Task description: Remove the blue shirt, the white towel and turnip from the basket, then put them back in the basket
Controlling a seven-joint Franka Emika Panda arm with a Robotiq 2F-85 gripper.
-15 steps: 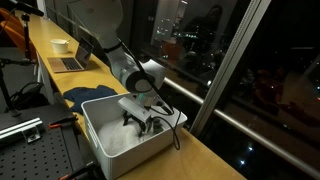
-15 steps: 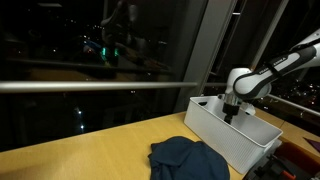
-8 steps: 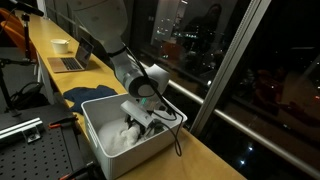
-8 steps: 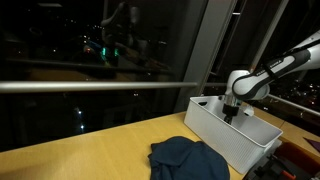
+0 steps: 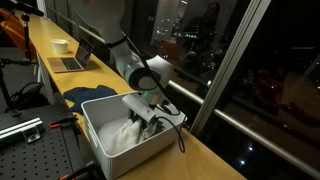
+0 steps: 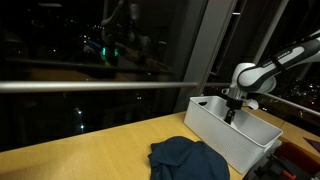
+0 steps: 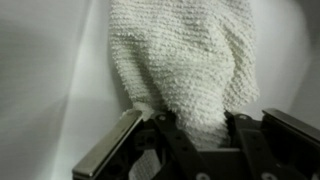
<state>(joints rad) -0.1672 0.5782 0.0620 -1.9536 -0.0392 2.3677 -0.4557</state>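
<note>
The robot's gripper should next rise high out of the basket and go across over the blue shirt to let go of the white towel, since the towel still trails inside the basket.
My gripper is shut on the white towel, a knobbly white cloth pinched between the two dark fingers and hanging away from them in the wrist view. In an exterior view the gripper sits just above the inside of the white basket, and the towel trails from it down onto the basket floor. The blue shirt lies crumpled on the wooden table beside the basket; it also shows behind the basket as a dark cloth. The turnip is out of view.
A laptop and a white bowl sit further along the wooden counter. A large dark window runs along the table's far side. A metal breadboard lies beside the basket.
The gripper has closed on the towel inside the basket and risen a little, pulling the cloth up with it. The shirt has not moved.
</note>
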